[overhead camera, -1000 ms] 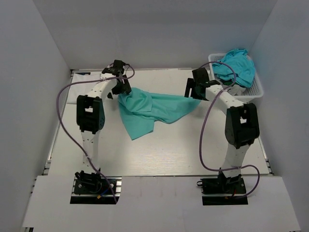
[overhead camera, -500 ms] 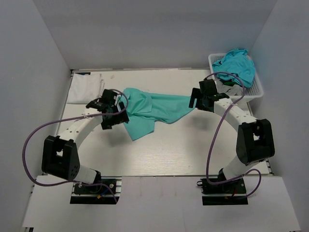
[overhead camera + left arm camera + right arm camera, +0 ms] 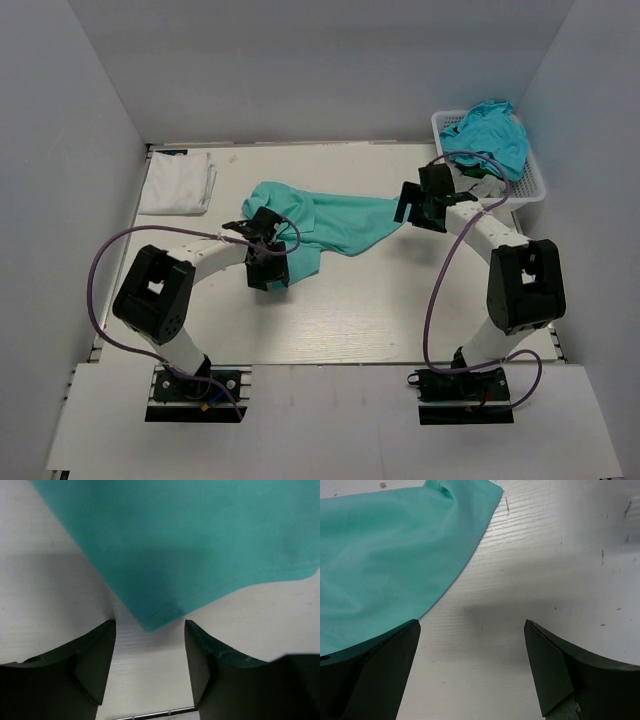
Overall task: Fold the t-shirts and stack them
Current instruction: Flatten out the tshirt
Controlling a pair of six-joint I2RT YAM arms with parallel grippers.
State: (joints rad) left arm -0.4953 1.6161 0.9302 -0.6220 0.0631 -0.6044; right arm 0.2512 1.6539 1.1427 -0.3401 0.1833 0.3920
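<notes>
The shirt's corner by the basket [image 3: 489, 494] comes between my right gripper's fingers next as they go outward and down and close, since bare table fills their gap and that corner lies outward.
A mint green t-shirt [image 3: 330, 220] lies crumpled and spread across the middle of the table. My left gripper [image 3: 268, 272] is open over its near corner. In the left wrist view that corner [image 3: 150, 620] points into the gap between the gripper's [image 3: 150, 630] fingers, which are not closed on it. My right gripper [image 3: 412, 205] is open at the shirt's right end. In the right wrist view the shirt's hem [image 3: 395, 555] lies beside the left finger, with bare table in the gripper's [image 3: 472, 630] gap. A folded white t-shirt [image 3: 178, 182] lies at the back left. A turquoise t-shirt [image 3: 490, 135] sits heaped in the basket.
The white lattice basket [image 3: 530, 185] stands at the back right corner, next to the right arm's elbow. Grey walls enclose the table on the left, back and right. Purple cables loop off both arms.
My left gripper has swung from the shirt's back-left end forward and right to its near corner. The shirt has stayed lying loose. My right gripper shifted slightly.
</notes>
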